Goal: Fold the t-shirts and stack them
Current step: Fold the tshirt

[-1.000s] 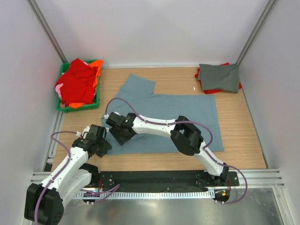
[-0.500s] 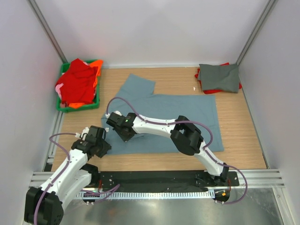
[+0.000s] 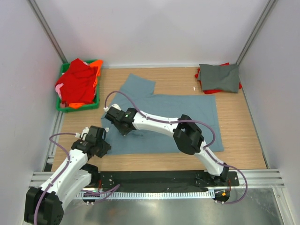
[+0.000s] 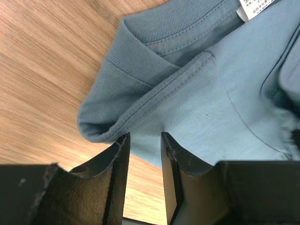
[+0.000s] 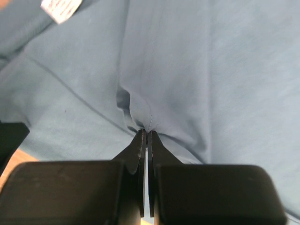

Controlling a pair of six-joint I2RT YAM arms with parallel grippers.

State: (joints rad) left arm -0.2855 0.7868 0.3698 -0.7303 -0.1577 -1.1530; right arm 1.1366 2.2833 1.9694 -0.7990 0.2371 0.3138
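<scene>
I should pull the bunched fold of cloth in my right gripper outward and right in the top view to the smooth shirt body point(image 5: 267, 108), spreading it, then release.
A dusty blue-grey t-shirt point(image 3: 178, 117) lies spread flat across the wooden table. My right gripper point(image 3: 125, 130) reaches far left over its near-left part. In the right wrist view, that gripper point(image 5: 147, 132) is shut on a small pinched ridge of the blue-grey cloth point(image 5: 187, 70). My left gripper point(image 3: 104, 146) sits at the shirt's near-left edge. Seen from the left wrist, it point(image 4: 143, 138) is nearly shut, its tips just short of the folded collar and shoulder hem point(image 4: 140, 93), with nothing between the fingers. A darker grey shirt point(image 3: 218, 77) lies folded at the back right.
A green crate point(image 3: 77, 108) at the back left holds a heap of red and orange shirts point(image 3: 77, 82). The grey shirt rests on a red one point(image 3: 213, 91). White walls close in the table on three sides.
The right gripper has shut on a fold of the blue-grey shirt and shifted slightly back and left. The left gripper has drawn back a little to the left.
</scene>
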